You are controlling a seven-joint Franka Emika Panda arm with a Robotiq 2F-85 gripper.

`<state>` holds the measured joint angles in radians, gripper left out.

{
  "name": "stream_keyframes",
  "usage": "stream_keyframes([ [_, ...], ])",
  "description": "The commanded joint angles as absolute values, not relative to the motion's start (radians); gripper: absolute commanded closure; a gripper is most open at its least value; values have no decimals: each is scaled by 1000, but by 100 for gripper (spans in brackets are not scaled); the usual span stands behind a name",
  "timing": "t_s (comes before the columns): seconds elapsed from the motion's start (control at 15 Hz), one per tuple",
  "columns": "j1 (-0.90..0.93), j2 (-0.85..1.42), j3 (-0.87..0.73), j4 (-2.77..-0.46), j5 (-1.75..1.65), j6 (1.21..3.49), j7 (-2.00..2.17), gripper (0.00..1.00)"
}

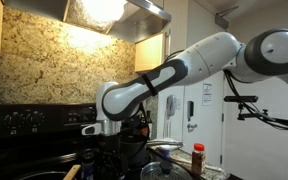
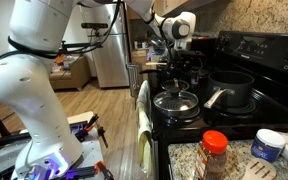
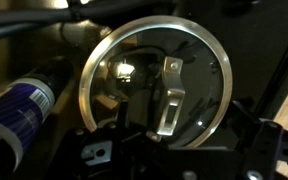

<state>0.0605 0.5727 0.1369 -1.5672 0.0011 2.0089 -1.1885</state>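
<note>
My gripper lowers its open fingers astride the glass lid's flat metal handle (image 3: 171, 101) below it next and closes, since that narrow handle fits between them.
A round glass lid (image 3: 154, 80) with a steel rim and a flat metal handle (image 3: 172, 95) fills the middle of the wrist view. It rests on a pan (image 2: 174, 102) at the front of the black stove (image 2: 239, 48). My gripper (image 3: 179, 140) hangs above it, open, with nothing between its dark fingers. In both exterior views the gripper (image 2: 176, 55) (image 1: 104, 127) is over the stove, clear of the lid (image 1: 165, 150).
A black pot (image 2: 230, 88) with a long handle stands beside the lidded pan. A red-capped spice bottle (image 2: 214, 155) and a white and blue tub (image 2: 269, 146) are on the granite counter. A blue and white cylinder (image 3: 19, 105) lies left of the lid.
</note>
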Motion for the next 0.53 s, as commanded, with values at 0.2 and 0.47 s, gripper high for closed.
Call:
stream_keyframes([
  [0.2,12,606,165,-1545,107,2075,-1146,0],
  [0.47,12,615,165,-1545,135,2106,-1116,0],
])
